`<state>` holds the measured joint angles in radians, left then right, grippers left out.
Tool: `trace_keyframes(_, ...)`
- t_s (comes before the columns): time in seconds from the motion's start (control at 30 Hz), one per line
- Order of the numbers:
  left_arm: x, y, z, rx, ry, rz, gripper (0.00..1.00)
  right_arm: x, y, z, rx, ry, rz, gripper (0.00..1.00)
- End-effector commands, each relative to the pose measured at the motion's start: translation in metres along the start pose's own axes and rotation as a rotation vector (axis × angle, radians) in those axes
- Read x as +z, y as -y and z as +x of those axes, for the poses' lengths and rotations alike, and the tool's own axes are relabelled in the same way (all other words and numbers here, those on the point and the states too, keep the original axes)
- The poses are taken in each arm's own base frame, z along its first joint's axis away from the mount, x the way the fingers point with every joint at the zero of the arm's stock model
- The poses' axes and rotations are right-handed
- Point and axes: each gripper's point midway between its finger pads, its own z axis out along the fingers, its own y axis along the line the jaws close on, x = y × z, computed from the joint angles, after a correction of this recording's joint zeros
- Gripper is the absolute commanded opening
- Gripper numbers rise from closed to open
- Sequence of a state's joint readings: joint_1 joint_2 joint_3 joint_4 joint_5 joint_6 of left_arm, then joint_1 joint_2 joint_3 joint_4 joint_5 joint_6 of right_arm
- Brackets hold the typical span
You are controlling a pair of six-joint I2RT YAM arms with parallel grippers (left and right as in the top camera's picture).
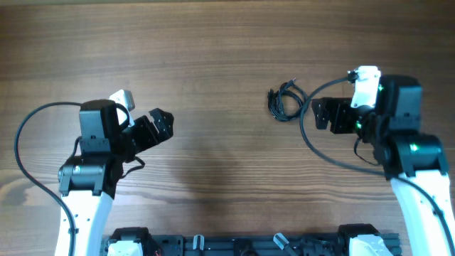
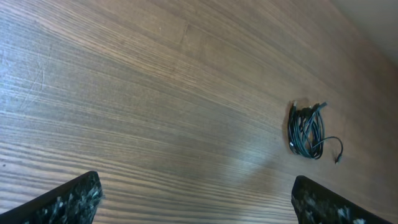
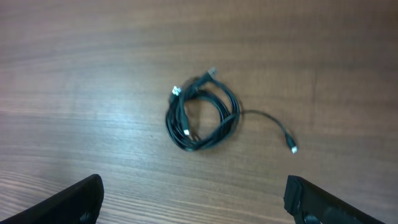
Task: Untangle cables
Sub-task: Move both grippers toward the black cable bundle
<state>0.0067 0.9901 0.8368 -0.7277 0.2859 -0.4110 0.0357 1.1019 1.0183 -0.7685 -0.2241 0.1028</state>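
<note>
My right gripper should next move down and across onto the coil's nearest pieces of cable, clear of plugs. Those pieces are below it and to its left in the overhead view.
The cables (image 1: pixel 284 104) lie as a small coiled black bundle on the wooden table, right of centre. In the right wrist view the cables (image 3: pixel 202 116) show small plug ends and one loose strand trailing right. In the left wrist view the cables (image 2: pixel 306 130) lie far off at the right. My right gripper (image 1: pixel 321 114) is open and empty, just right of the bundle, apart from it; its fingers frame the view (image 3: pixel 194 199). My left gripper (image 1: pixel 162 125) is open and empty at the table's left, far from the bundle (image 2: pixel 199 202).
The wooden table (image 1: pixel 213 57) fills the view. A thick black arm cable (image 1: pixel 320 146) loops beside the right arm, another (image 1: pixel 28 128) beside the left arm. The robot bases stand along the near edge (image 1: pixel 242 245).
</note>
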Motion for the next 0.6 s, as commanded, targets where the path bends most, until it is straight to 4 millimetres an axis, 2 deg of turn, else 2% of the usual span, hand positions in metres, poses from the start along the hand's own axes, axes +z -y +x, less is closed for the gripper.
trace_keyframes(0.0,-0.001,0.015,-0.025,0.037,0.035,-0.024,0.99,0.027,-0.004,0.001,0.044,-0.070,-0.038,0.95)
trace_keyframes(0.03,0.002,0.022,-0.029,0.062,0.029,-0.022,1.00,0.034,-0.004,0.003,0.044,-0.089,-0.038,0.95)
trace_keyframes(0.07,0.009,0.036,-0.035,0.093,0.017,-0.023,1.00,0.050,-0.004,0.008,0.050,-0.125,-0.040,0.93)
trace_keyframes(0.13,0.022,0.051,-0.037,0.133,0.003,-0.015,0.99,0.068,0.002,0.013,0.138,-0.166,-0.020,0.92)
trace_keyframes(0.23,0.051,0.074,-0.018,0.201,-0.062,0.020,1.00,0.102,0.011,0.035,0.394,-0.276,0.027,0.84)
trace_keyframes(0.33,0.073,0.080,0.008,0.240,-0.154,0.009,1.00,0.129,0.016,0.061,0.492,-0.384,0.060,0.73)
trace_keyframes(0.37,0.081,0.081,0.019,0.254,-0.193,0.000,1.00,0.138,0.014,0.069,0.500,-0.418,0.047,0.65)
trace_keyframes(0.4,0.087,0.082,0.026,0.266,-0.216,-0.003,1.00,0.145,0.012,0.075,0.507,-0.444,0.035,0.54)
trace_keyframes(0.43,0.091,0.084,0.034,0.279,-0.238,-0.004,1.00,0.151,0.013,0.080,0.520,-0.462,0.038,0.48)
trace_keyframes(0.57,0.095,0.096,0.052,0.324,-0.275,0.011,1.00,0.185,0.011,0.087,0.530,-0.461,0.033,0.45)
